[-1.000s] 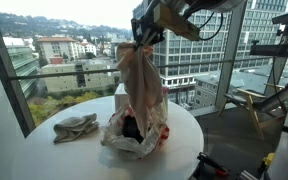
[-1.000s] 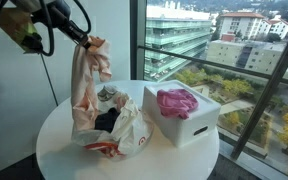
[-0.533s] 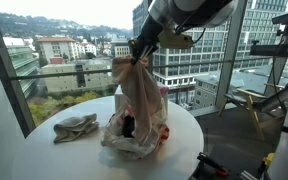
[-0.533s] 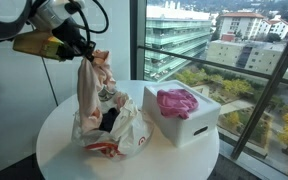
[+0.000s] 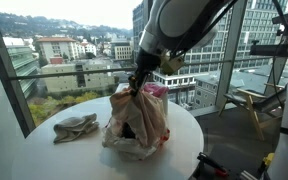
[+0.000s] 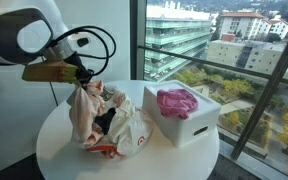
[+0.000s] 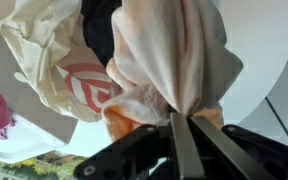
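Note:
The gathered top of the peach cloth (image 6: 82,112) is still above the bag. My gripper needs to go down toward the opening of the white plastic bag and let go of the cloth there.
My gripper (image 5: 136,88) (image 6: 81,80) (image 7: 187,117) is shut on the gathered top of a pale peach cloth (image 5: 142,112) (image 6: 82,112) (image 7: 174,55). The cloth hangs down into a white plastic bag with red print (image 5: 134,140) (image 6: 119,135) (image 7: 59,80) on the round white table (image 5: 84,155) (image 6: 54,140). Dark clothing (image 6: 106,120) (image 7: 99,25) lies inside the bag. The cloth is bunched low over the bag's mouth.
A white box (image 6: 189,125) holding a pink cloth (image 6: 176,101) stands beside the bag. A grey-beige rag (image 5: 74,126) lies on the table near the window. Tall windows ring the table. A chair (image 5: 249,105) and stands are on the floor beyond.
My gripper has come down toward the table with the peach cloth, so the cloth now hangs shorter and bunches into the bag.

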Motion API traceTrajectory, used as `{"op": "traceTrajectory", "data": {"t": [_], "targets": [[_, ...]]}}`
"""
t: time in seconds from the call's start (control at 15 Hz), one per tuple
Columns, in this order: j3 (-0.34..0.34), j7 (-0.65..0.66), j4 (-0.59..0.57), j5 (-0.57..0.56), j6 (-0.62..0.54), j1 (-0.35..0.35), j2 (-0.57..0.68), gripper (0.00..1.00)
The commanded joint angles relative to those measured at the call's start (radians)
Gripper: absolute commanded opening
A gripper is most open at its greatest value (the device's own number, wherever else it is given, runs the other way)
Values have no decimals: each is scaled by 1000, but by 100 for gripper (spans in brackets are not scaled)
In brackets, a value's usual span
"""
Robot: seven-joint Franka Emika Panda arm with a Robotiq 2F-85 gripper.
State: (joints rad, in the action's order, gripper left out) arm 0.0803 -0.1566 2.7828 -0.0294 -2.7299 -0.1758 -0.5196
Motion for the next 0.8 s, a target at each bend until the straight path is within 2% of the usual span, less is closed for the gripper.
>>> {"op": "traceTrajectory", "data": {"t": [0.0,0.2,0.33,0.73], "targets": [[-69,15,0,-55,-36,67,102,1],[-170,128,-1,-196,-89,186,208,1],[-256,268,-19,-350,-147,291,262,1],[-448,687,-76,-781,-247,537,199,1]]}}
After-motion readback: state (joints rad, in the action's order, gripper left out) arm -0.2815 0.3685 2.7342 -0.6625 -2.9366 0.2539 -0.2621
